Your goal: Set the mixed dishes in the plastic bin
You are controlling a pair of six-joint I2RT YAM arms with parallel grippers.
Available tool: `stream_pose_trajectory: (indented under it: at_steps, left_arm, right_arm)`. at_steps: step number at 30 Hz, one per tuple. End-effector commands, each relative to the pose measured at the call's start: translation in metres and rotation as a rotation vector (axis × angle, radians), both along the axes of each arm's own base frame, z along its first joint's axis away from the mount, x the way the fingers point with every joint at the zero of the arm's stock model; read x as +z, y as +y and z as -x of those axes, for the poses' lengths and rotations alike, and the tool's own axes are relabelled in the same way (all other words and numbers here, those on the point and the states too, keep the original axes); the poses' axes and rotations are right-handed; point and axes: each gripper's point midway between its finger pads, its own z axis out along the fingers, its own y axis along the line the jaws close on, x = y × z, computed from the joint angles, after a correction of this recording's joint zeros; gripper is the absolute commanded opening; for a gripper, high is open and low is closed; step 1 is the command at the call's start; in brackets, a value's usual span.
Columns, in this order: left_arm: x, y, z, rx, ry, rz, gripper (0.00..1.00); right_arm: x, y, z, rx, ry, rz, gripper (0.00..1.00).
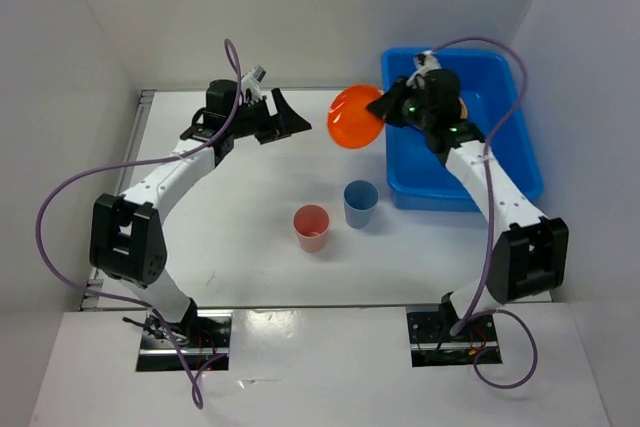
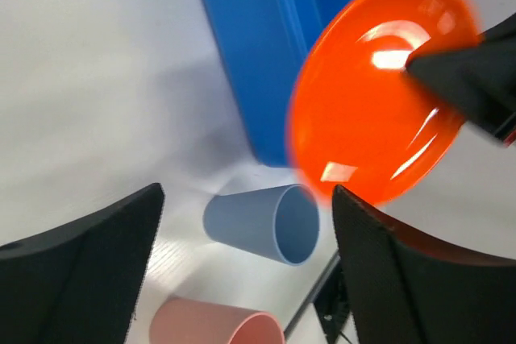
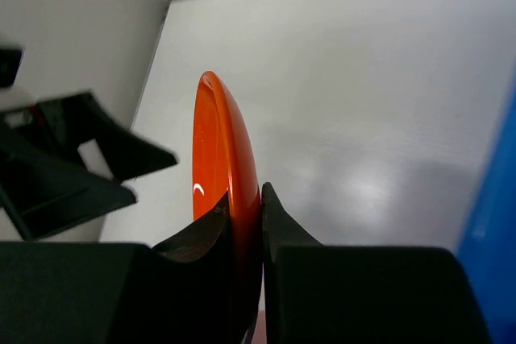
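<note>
The right gripper carries it over the bin's side next and down onto the tan dish to release it, because the orange plate hangs outside the bin.
My right gripper is shut on the rim of the orange plate and holds it on edge in the air, just left of the blue plastic bin. In the right wrist view the plate stands edge-on between my fingers. My left gripper is open and empty, a little left of the plate. The blue cup and the pink cup stand upright on the table in front. In the left wrist view I see the plate, blue cup, pink cup and bin wall.
White walls enclose the table on the left, back and right. A tan dish shows partly inside the bin, behind my right wrist. The arm bases stand at the near edge.
</note>
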Motion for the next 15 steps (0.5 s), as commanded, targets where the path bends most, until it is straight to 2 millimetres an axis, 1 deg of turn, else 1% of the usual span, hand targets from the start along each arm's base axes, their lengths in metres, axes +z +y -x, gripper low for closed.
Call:
stream_pose_trajectory:
  at_steps: [1,2,3,4,5,6,7,8,9,10,11,12,13,14,15]
  left_arm:
    - [0.052,0.024,0.01,0.089,-0.147,-0.067,0.93]
    - [0.052,0.032,0.013,0.108,-0.152,-0.084,0.95]
    - [0.051,0.035,0.018,0.116,-0.156,-0.097,0.96]
    - [0.051,0.038,0.022,0.128,-0.158,-0.101,0.96]
    - [0.057,0.042,0.031,0.138,-0.176,-0.099,0.98]
    - [0.043,0.045,0.036,0.147,-0.149,-0.112,0.98]
    - [0.038,0.047,0.042,0.146,-0.136,-0.117,0.99]
    - [0.039,0.051,0.045,0.168,-0.144,-0.123,0.99]
    - [0.032,0.054,0.049,0.172,-0.127,-0.143,0.99]
    - [0.024,0.057,0.053,0.18,-0.107,-0.154,0.99]
    - [0.03,0.059,0.056,0.191,-0.117,-0.155,0.99]
    - [0.024,0.059,0.06,0.189,-0.113,-0.173,0.99]
    - [0.025,0.061,0.066,0.189,-0.113,-0.173,0.99]
    - [0.02,0.064,0.069,0.195,-0.111,-0.187,0.99]
    - [0.017,0.067,0.071,0.21,-0.103,-0.197,0.99]
  right_arm:
    - [0.072,-0.09,-0.02,-0.306,-0.186,-0.056,0.0]
    - [0.079,-0.108,-0.023,-0.362,-0.203,-0.063,0.0]
    - [0.082,-0.127,-0.028,-0.43,-0.206,-0.083,0.0]
    - [0.09,-0.158,-0.034,-0.501,-0.234,-0.101,0.0]
    - [0.08,-0.172,-0.045,-0.538,-0.213,-0.112,0.0]
    - [0.076,-0.185,-0.051,-0.57,-0.203,-0.13,0.0]
    - [0.068,-0.197,-0.058,-0.619,-0.179,-0.175,0.0]
    - [0.051,-0.219,-0.073,-0.673,-0.164,-0.194,0.0]
    - [0.039,-0.229,-0.081,-0.707,-0.14,-0.217,0.0]
    - [0.034,-0.239,-0.091,-0.749,-0.13,-0.254,0.0]
    - [0.006,-0.25,-0.106,-0.792,-0.078,-0.257,0.0]
    - [-0.006,-0.261,-0.113,-0.836,-0.057,-0.262,0.0]
    - [-0.011,-0.265,-0.122,-0.866,-0.045,-0.282,0.0]
    - [-0.014,-0.272,-0.13,-0.873,-0.063,-0.287,0.0]
    - [-0.043,-0.28,-0.141,-0.896,-0.007,-0.291,0.0]
